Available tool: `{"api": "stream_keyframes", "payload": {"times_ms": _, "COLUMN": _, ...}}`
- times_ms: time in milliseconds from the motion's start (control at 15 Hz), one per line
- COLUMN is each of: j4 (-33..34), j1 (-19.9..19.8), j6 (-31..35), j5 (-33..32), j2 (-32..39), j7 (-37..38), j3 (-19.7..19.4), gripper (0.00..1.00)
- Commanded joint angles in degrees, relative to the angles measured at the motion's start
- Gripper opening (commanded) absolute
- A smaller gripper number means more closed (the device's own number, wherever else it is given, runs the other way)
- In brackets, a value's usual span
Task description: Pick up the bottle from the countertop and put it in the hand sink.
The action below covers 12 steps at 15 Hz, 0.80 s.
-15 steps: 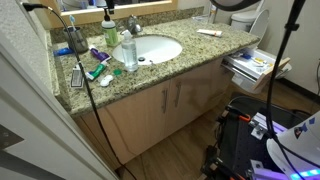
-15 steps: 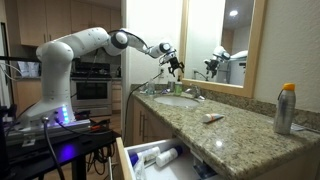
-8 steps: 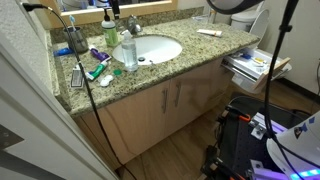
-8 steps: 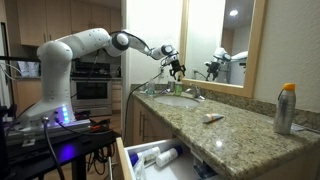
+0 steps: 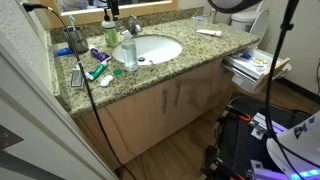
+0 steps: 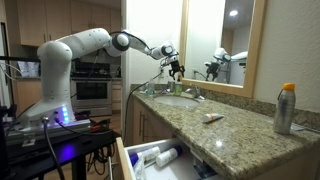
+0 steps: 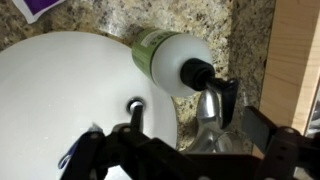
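I will slide my gripper away from the faucet (image 7: 205, 108) and over the bottle's black top to close around it. The top is still beyond my spread fingers.
The small yellow-green bottle (image 7: 163, 58) with a black top stands on the speckled granite countertop (image 7: 215, 30) behind the white oval hand sink (image 7: 60, 95), next to the chrome faucet (image 7: 205, 108). In an exterior view the bottle (image 5: 109, 29) stands at the back of the counter, left of the faucet. My gripper (image 7: 185, 150) hangs above the bottle and faucet, its dark fingers spread wide apart and holding nothing. It also shows in an exterior view (image 6: 176, 70) at the end of the outstretched white arm, over the sink (image 6: 176, 99).
A larger clear plastic bottle (image 5: 129, 55) with a white cap stands at the sink's left rim. Toiletries (image 5: 96, 68) and a cup (image 5: 76, 38) crowd the counter's left end. A tall can (image 6: 285, 108) stands far along the counter. A drawer (image 6: 152, 157) stands open below.
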Motion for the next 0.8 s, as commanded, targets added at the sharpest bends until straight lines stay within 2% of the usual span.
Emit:
{"api": "stream_keyframes", "payload": {"times_ms": 0, "j4": -2.5, "j1": 2.4, "j6": 1.6, "j5": -0.5, "j2": -2.1, "j7": -2.5, "j3": 0.7, "gripper": 1.0}}
{"api": "stream_keyframes", "payload": {"times_ms": 67, "j4": -2.8, "j1": 3.5, "j6": 2.8, "j5": -1.0, "j2": -2.1, "j7": -2.5, "j3": 0.3, "gripper": 1.0}}
{"api": "stream_keyframes", "payload": {"times_ms": 133, "j4": 0.0, "j1": 2.0, "j6": 0.7, "j5": -0.3, "j2": -0.3, "j7": -1.2, "j3": 0.2, "gripper": 1.0}}
{"api": "stream_keyframes", "payload": {"times_ms": 333, "j4": 0.0, "j1": 3.8, "j6": 1.3, "j5": -0.7, "j2": -0.3, "j7": -1.2, "j3": 0.2, "gripper": 1.0}}
{"api": "stream_keyframes", "payload": {"times_ms": 667, "j4": 3.0, "j1": 2.4, "j6": 4.8, "j5": -1.3, "j2": 3.0, "j7": 7.8, "j3": -3.6, "gripper": 1.0}}
{"api": "stream_keyframes", "payload": {"times_ms": 733, "j4": 0.3, "j1": 3.3, "j6": 3.2, "j5": -0.8, "j2": 0.8, "j7": 4.8, "j3": -2.5, "gripper": 1.0}}
